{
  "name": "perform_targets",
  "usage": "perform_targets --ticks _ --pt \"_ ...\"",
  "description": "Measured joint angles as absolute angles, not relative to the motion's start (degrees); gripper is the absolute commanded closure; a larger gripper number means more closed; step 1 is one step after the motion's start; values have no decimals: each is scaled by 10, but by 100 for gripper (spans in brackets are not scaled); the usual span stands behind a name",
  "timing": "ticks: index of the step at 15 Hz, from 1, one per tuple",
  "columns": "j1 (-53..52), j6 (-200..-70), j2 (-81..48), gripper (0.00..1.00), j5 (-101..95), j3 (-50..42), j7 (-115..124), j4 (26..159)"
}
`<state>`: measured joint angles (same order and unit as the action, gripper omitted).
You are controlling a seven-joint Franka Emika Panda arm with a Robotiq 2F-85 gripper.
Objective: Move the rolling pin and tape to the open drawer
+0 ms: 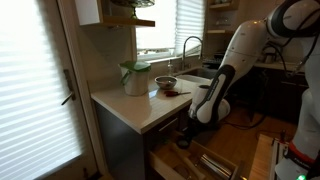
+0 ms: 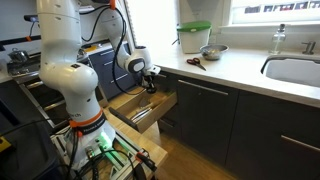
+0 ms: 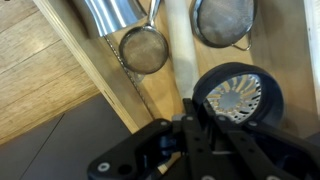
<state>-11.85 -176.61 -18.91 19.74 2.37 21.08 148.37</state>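
Note:
My gripper holds the tape. I need to reach outward next and lower the tape to the bottom of the drawer beside the rolling pin.
In the wrist view my gripper is shut on the rim of the tape, a black roll with a perforated metal disc visible through its opening, held above the open drawer. The rolling pin, a slim tan cylinder, lies lengthwise in a drawer compartment just beside the tape. In both exterior views the gripper hangs over the pulled-out drawer below the counter. The tape and rolling pin are too small to make out there.
Two mesh strainers and a metal cup lie in the drawer. On the counter stand a bowl, a small red item and a green-lidded container. A sink is further along.

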Motion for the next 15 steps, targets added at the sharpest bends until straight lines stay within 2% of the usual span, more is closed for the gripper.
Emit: perform_targets --ticks 5,15 --pt "-130 -1764 -210 97 187 20 214 1463" --pt "-153 -1761 -352 97 187 21 225 1325"
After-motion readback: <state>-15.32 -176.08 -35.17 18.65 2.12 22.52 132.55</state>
